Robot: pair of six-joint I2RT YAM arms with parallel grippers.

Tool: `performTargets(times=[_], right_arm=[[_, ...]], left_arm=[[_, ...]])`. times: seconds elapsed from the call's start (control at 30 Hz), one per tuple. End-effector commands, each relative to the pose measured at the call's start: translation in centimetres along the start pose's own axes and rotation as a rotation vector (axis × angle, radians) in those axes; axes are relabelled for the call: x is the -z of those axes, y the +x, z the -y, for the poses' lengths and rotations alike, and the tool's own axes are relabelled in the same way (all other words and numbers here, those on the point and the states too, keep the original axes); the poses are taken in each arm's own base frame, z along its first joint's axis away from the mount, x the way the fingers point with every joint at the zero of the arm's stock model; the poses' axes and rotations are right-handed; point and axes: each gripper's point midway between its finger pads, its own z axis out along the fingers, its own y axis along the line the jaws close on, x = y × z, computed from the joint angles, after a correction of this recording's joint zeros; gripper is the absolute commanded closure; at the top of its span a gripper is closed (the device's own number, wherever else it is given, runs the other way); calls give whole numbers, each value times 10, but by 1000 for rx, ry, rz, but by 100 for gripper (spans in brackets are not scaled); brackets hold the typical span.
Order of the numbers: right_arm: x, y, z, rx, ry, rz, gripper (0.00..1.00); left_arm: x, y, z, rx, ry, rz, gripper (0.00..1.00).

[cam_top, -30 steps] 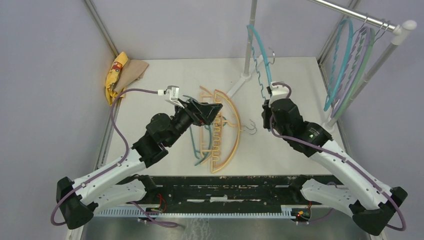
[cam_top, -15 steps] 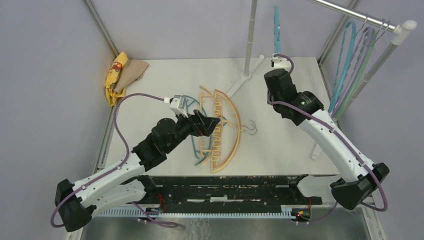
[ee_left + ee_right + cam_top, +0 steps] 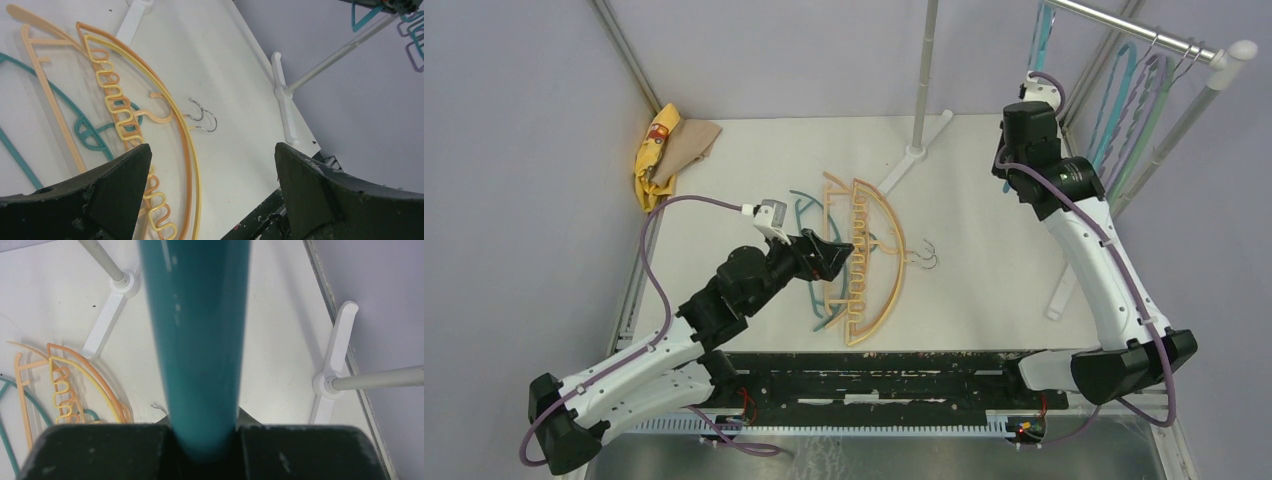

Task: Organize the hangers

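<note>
My right gripper shifts to the right in the top view next and lets go of the teal hanger there, because the bar (image 3: 1124, 20) beside the hung hangers is bare.
Several tan-orange and teal hangers (image 3: 864, 260) lie piled in the middle of the table. They also show in the left wrist view (image 3: 120, 115), with their metal hooks (image 3: 202, 117) beside them. My left gripper (image 3: 842, 250) hovers well above the pile, open and empty (image 3: 212, 167). My right gripper (image 3: 1031, 92) is raised at the back right and shut on a teal hanger (image 3: 1042, 30), which fills the right wrist view (image 3: 200, 325) between the jaws (image 3: 202, 435). Teal, lilac and pale green hangers (image 3: 1139, 105) hang from the rail (image 3: 1124, 20) just to its right.
A yellow-and-tan cloth (image 3: 667, 148) lies at the back left corner. The rack's left post (image 3: 926, 60) and its white foot (image 3: 914, 155) stand at the back middle. Its other foot (image 3: 1060, 290) lies along the table's right edge. A black strip (image 3: 874, 365) runs along the near edge.
My right arm has swung the teal hanger up from near the rack's left post to the back right, close to the rail. My left gripper has drifted slightly nearer over the pile.
</note>
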Motion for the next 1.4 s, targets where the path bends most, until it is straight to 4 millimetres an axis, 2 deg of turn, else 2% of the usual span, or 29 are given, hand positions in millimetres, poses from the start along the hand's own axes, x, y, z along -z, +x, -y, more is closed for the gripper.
performTargets(times=[0.0, 0.4, 0.83, 0.87, 0.9, 0.93, 1.0, 1.07, 1.17, 1.37], right_arm=[[-3, -30, 1, -89, -32, 81, 97], [-25, -42, 26, -193, -22, 82, 97], [-56, -24, 54, -266, -18, 3, 96], [-55, -23, 55, -270, -21, 1, 93], [-54, -22, 55, -272, -22, 0, 85], [-52, -21, 56, -274, -20, 2, 76], [-46, -22, 60, -282, -11, 20, 51], [-36, -24, 62, -283, -14, 44, 38], [-14, -30, 67, -280, -25, 88, 29], [37, -36, 70, -260, -81, 144, 23]], left_arm=[[3, -5, -6, -37, -19, 24, 1], [5, 10, -19, -46, -53, -4, 1], [3, 21, -28, -64, -79, -29, 1], [2, 22, -29, -64, -83, -32, 1], [1, 23, -29, -65, -84, -36, 1], [0, 25, -29, -66, -84, -42, 1], [-2, 27, -30, -68, -84, -50, 1], [-4, 28, -29, -68, -83, -56, 1], [-6, 31, -29, -68, -83, -64, 1], [-15, 44, -38, -92, -111, -102, 1]])
